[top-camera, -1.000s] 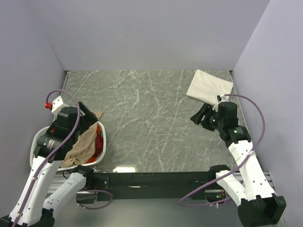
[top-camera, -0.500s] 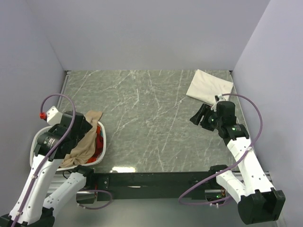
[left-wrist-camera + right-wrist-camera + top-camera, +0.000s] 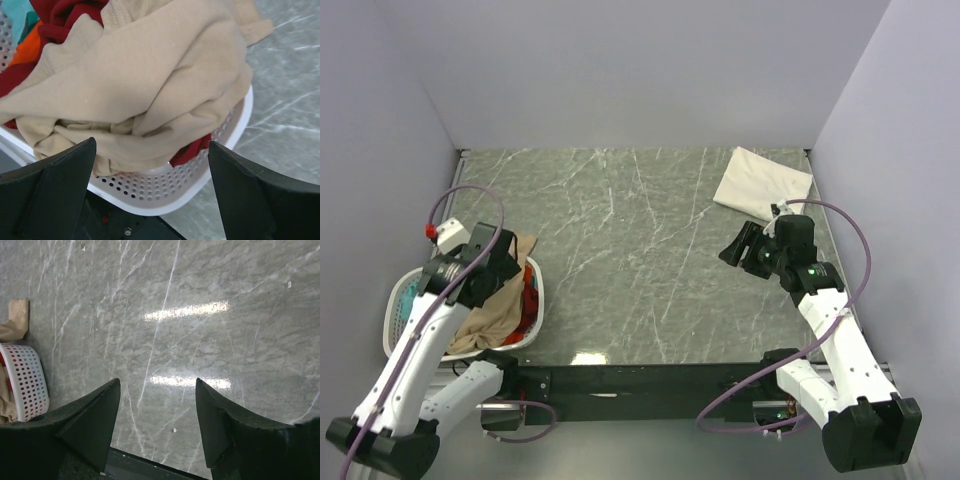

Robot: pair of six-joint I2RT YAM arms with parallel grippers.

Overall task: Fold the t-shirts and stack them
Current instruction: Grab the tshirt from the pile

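Next, my left gripper goes down with open fingers onto the bunched folds of the tan t-shirt and closes on them, as they lie just below it.
A tan t-shirt (image 3: pixel 492 310) lies crumpled on top of a white laundry basket (image 3: pixel 396 312) at the table's near left, one sleeve spilling over the far rim. My left gripper (image 3: pixel 503 268) hovers just above it, open and holding nothing. In the left wrist view the tan t-shirt (image 3: pixel 140 75) fills the space ahead of the open left gripper (image 3: pixel 151 145), with red (image 3: pixel 65 15), orange (image 3: pixel 27 47) and teal (image 3: pixel 17 15) cloth beneath. A cream-white folded t-shirt (image 3: pixel 760 182) lies flat at the far right. My right gripper (image 3: pixel 740 245) hangs open over bare table just in front of it.
The basket's perforated rim (image 3: pixel 200 185) sits at the table's near edge, above the black base rail (image 3: pixel 640 380). Purple-grey walls close in the left, far and right sides. The right wrist view shows marbled tabletop (image 3: pixel 200 315) and the basket (image 3: pixel 25 385) far left.
My left arm has moved lower and turned over the basket, staying open. The right arm has barely moved. The shirts lie as before.
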